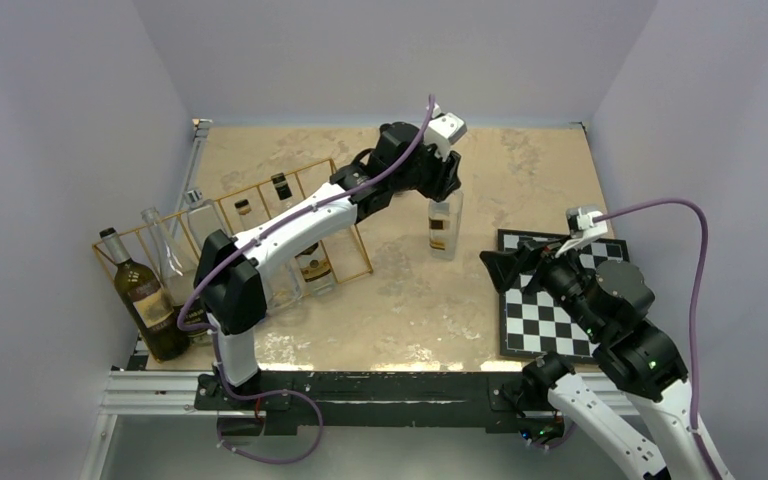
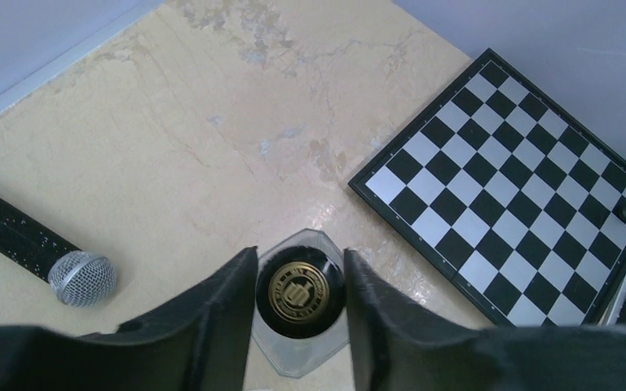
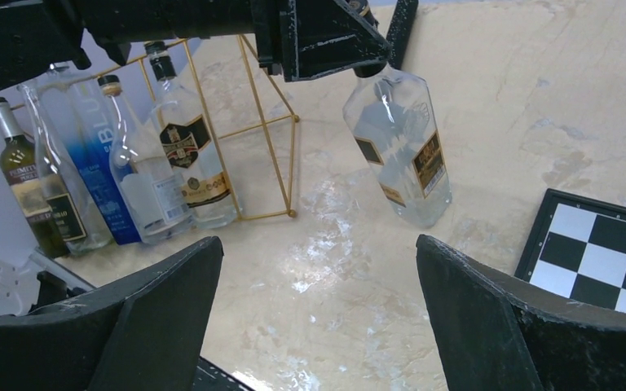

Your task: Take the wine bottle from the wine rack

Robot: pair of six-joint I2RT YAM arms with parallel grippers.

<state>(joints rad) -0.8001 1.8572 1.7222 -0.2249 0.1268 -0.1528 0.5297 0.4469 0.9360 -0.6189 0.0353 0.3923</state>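
Observation:
The bottle's black cap lies outward and left of my right gripper in the top view, so next my right gripper needs to move outward and across onto it.
A clear glass bottle (image 1: 444, 225) with a black and gold cap (image 2: 300, 293) stands upright on the marble table, right of the gold wire wine rack (image 1: 352, 220). My left gripper (image 1: 444, 190) is directly above it. In the left wrist view the gripper (image 2: 299, 254) is opening, with its two fingers on either side of the cap. The right wrist view shows the bottle (image 3: 399, 147) on the table, apart from the rack (image 3: 267, 126). My right gripper (image 1: 495, 265) hovers open and empty over the table (image 3: 316, 244), near the chessboard's left edge.
Several bottles lean in the rack's bays (image 3: 183, 155). A dark green wine bottle (image 1: 145, 295) stands at the rack's near left end. A chessboard (image 1: 560, 300) lies at the right. A microphone (image 2: 73, 277) lies on the table. Grey walls enclose the table.

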